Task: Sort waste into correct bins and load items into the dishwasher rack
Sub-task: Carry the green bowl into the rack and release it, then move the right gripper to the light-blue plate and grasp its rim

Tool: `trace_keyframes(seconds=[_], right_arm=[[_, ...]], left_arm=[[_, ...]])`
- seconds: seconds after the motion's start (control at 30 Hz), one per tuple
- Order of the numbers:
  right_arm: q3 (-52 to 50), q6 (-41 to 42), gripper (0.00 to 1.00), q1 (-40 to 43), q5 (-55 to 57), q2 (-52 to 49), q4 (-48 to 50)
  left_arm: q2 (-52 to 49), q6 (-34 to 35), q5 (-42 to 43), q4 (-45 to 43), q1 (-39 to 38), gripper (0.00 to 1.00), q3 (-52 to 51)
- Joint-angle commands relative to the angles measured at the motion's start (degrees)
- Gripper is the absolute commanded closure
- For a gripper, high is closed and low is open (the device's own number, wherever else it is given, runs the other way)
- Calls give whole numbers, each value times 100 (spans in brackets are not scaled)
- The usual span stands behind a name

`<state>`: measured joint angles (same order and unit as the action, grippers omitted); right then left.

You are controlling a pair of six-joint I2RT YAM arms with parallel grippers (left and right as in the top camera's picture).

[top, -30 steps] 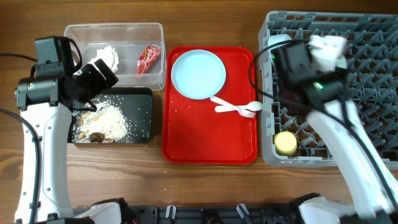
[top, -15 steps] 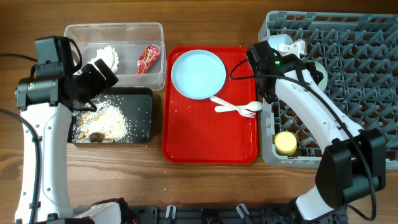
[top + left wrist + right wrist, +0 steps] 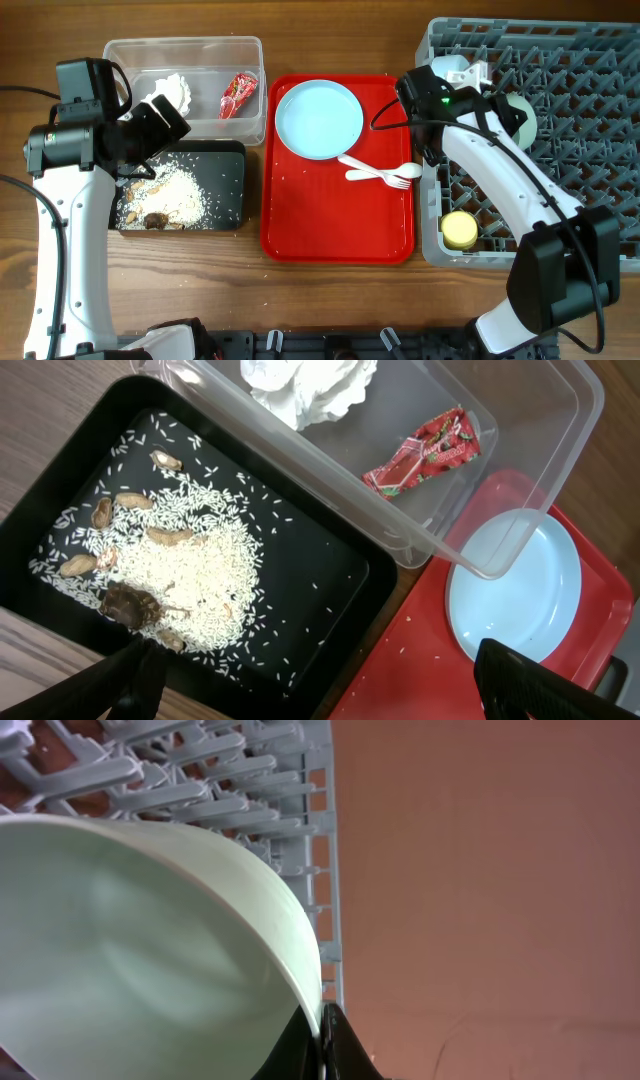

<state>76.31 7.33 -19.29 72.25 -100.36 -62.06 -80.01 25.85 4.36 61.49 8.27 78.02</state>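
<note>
The robot's right gripper will next lower the bowl it holds to the left in the overhead view, down to the rack's tray-side wires below, and let go of the bowl's rim.
My right gripper is shut on the rim of a pale mint bowl and holds it over the left part of the grey dishwasher rack. The right wrist view shows the bowl pinched between the fingers. A yellow cup sits in the rack's front left corner. The light blue plate, white fork and spoon lie on the red serving tray. My left gripper is open and empty above the black tray of rice and scraps. No second bowl shows.
The clear tub at the back left holds crumpled tissue and the red wrapper; both show in the left wrist view too, tissue and wrapper. The black tray sits in front of the tub.
My right arm has swung round at the rack's left edge, and the mint bowl now shows held over the rack. The left arm has not moved.
</note>
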Motion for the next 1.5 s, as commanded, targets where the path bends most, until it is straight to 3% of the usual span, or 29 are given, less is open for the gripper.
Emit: trace_keyframes(seconds=[0.0, 0.13, 0.7, 0.93, 1.03, 1.2, 1.3, 1.47], right_arm=[[-7, -382, 96, 13, -334, -111, 125], [-7, -387, 96, 15, -1115, -114, 138], [-7, -627, 94, -328, -1392, -155, -168], [-7, -627, 60, -544, -1392, -155, -400], [-4, -627, 39, -566, -1478, -155, -328], [28, -625, 28, -566, -2035, -127, -223], [133, -595, 13, -566, -2603, -61, -149], [343, -586, 0, -566, -3338, 175, 138]], left_arm=[[37, -9, -11, -13, 26, 0, 66], [37, -9, -11, -13, 26, 0, 66], [37, -9, -11, -13, 26, 0, 66], [37, -9, -11, -13, 26, 0, 66], [37, -9, -11, -13, 26, 0, 66], [37, -9, -11, -13, 26, 0, 66], [37, -9, -11, -13, 26, 0, 66], [37, -9, -11, -13, 26, 0, 66]])
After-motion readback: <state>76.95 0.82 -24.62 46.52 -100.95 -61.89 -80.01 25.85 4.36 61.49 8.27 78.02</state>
